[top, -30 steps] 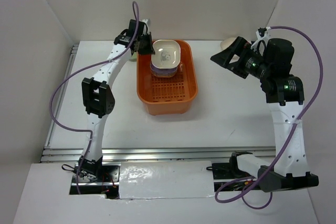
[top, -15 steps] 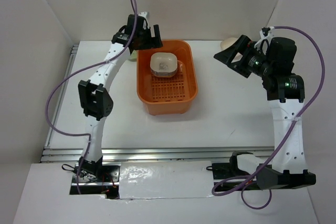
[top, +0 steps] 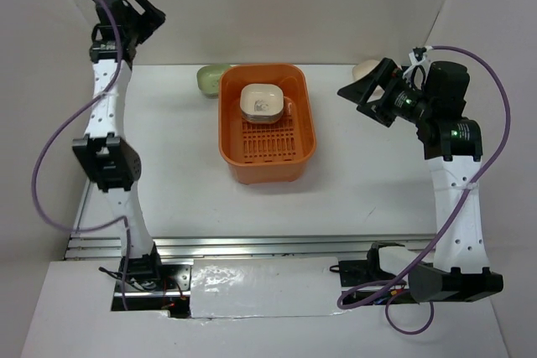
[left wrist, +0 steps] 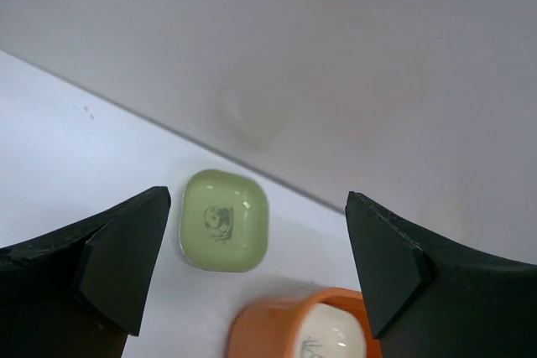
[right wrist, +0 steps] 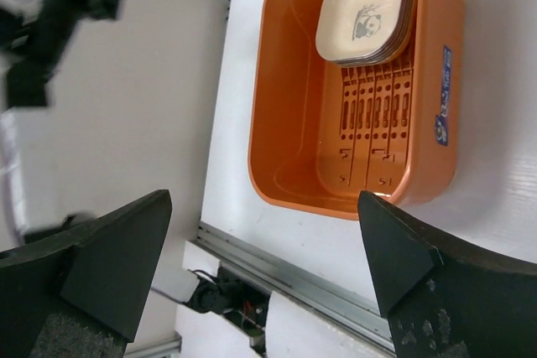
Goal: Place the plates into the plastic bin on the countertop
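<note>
The green plate is still outside the orange bin (top: 267, 163), so the left gripper will next go down and to the right in the top view, onto the green plate's rim.
The orange plastic bin (top: 267, 163) stands on the white countertop (top: 185, 182) at centre back. A stack of plates (top: 261, 102) with a cream one on top lies in its far end, also in the right wrist view as plates (right wrist: 367, 12) inside the bin (right wrist: 289, 81). A green plate (top: 212, 80) lies on the countertop just left of the bin's back corner; the left wrist view looks down on this plate (left wrist: 222, 220). A cream plate (top: 367, 67) sits at back right. My left gripper (top: 138, 12) (left wrist: 256, 203) is raised at the far back left, open and empty. My right gripper (top: 359, 90) (right wrist: 264, 199) hovers open and empty, right of the bin.
White walls close in the back and both sides. A metal rail (top: 252, 245) runs along the countertop's front edge. The bin's orange rim (left wrist: 277, 316) shows at the bottom of the left wrist view.
My left gripper opened and left a plate on the stack in the bin. The left arm then swung up and far to the back left. The right arm barely moved.
</note>
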Robot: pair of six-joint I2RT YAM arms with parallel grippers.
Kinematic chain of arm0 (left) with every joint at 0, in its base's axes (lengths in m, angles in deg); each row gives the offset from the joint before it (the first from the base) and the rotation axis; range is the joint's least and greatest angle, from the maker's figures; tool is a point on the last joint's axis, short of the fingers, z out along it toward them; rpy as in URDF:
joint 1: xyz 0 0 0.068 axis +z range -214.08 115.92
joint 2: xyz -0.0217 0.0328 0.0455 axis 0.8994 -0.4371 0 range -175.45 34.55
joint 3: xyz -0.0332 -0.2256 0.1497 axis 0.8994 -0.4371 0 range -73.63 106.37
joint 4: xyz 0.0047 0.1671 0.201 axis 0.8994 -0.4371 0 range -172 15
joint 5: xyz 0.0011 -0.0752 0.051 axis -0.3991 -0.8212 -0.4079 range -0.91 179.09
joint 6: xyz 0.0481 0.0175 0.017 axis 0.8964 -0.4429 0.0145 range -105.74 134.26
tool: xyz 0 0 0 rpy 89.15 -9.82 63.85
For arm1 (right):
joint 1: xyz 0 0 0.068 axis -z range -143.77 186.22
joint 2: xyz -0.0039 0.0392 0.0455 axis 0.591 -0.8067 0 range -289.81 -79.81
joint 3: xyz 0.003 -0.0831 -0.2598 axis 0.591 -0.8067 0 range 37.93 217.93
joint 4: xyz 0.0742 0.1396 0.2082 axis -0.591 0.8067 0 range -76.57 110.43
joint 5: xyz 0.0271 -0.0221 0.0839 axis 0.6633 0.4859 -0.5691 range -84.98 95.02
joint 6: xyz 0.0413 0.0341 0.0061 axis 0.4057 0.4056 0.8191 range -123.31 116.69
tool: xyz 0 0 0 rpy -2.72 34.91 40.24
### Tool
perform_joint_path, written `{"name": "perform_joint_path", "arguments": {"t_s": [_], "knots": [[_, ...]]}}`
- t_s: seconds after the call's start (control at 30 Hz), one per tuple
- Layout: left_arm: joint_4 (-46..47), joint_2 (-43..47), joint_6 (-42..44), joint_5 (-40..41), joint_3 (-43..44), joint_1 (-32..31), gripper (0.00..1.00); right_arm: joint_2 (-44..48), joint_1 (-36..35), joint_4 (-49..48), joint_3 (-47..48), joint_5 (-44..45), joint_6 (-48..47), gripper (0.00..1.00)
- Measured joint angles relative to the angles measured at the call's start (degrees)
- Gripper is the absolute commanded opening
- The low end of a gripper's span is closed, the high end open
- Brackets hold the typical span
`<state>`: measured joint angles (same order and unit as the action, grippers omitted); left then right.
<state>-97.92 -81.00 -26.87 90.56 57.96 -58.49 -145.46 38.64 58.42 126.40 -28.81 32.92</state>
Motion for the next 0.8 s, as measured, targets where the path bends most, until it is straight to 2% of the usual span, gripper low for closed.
{"name": "perform_joint_path", "arguments": {"t_s": [0.07,0.13,0.23,0.33,0.53,0.67,0.7,0.8], "knots": [[1.8,-9.5,-0.4,-4.5,3.1,0.8,0.99,0.1,0.0,-0.3,-0.1,-0.6,0.3,1.0],[4.1,-16.2,-1.9,-9.2,0.9,1.4,0.99,0.6,0.0,-0.8,-0.4,-0.8,0.4,1.0],[6.1,-23.7,-5.5,-15.0,-5.0,2.1,0.99,2.1,-0.1,-1.2,-1.9,-0.9,0.6,1.0],[6.8,-28.7,-8.6,-18.3,-6.7,2.7,0.99,3.8,-0.8,-1.5,-4.2,-0.8,1.1,1.0],[13.9,-28.8,-11.7,-19.1,-9.8,2.5,0.99,4.9,-1.3,-0.6,-5.2,0.2,0.8,1.0],[14.0,-28.8,-11.6,-17.9,-9.9,0.8,0.99,5.0,-1.0,0.7,-4.9,0.6,0.1,1.0],[13.6,-29.0,-11.6,-17.6,-9.5,0.2,0.98,5.0,-0.9,1.2,-4.6,0.7,-0.1,1.0],[11.9,-30.9,-11.7,-16.3,-6.1,-1.4,0.85,4.9,-0.5,2.3,-3.2,0.7,-0.4,1.0]]}}
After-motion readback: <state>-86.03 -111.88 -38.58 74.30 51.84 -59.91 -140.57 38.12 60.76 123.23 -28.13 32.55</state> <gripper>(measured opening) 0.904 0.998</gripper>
